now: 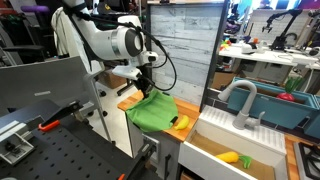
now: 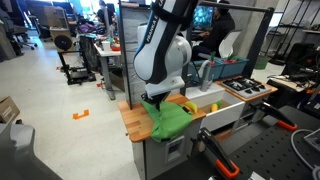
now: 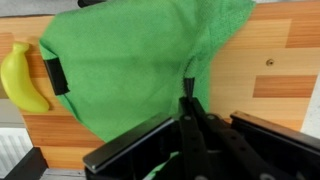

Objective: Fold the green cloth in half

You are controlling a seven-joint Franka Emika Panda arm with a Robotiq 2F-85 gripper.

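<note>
My gripper carries the pinched edge over the cloth's middle (image 1: 155, 110) (image 3: 130, 72) next, then lowers and releases it. The middle, still unfolded, lies to the gripper's left in the wrist view.
The green cloth (image 3: 130, 60) lies spread on the wooden counter, one side hanging over the counter edge; it shows in both exterior views (image 1: 152, 112) (image 2: 170, 120). My gripper (image 3: 187, 100) is shut, its fingertips pinching the cloth's edge near the right corner, and the fabric puckers up at the pinch. In the exterior views the gripper (image 1: 147, 88) (image 2: 158, 100) sits low over the cloth.
A yellow banana (image 3: 22, 78) lies on the counter beside the cloth, also seen in an exterior view (image 1: 181, 123). A white sink with a grey faucet (image 1: 240, 105) adjoins the counter. Bare wooden countertop (image 3: 270, 60) lies beside the gripper.
</note>
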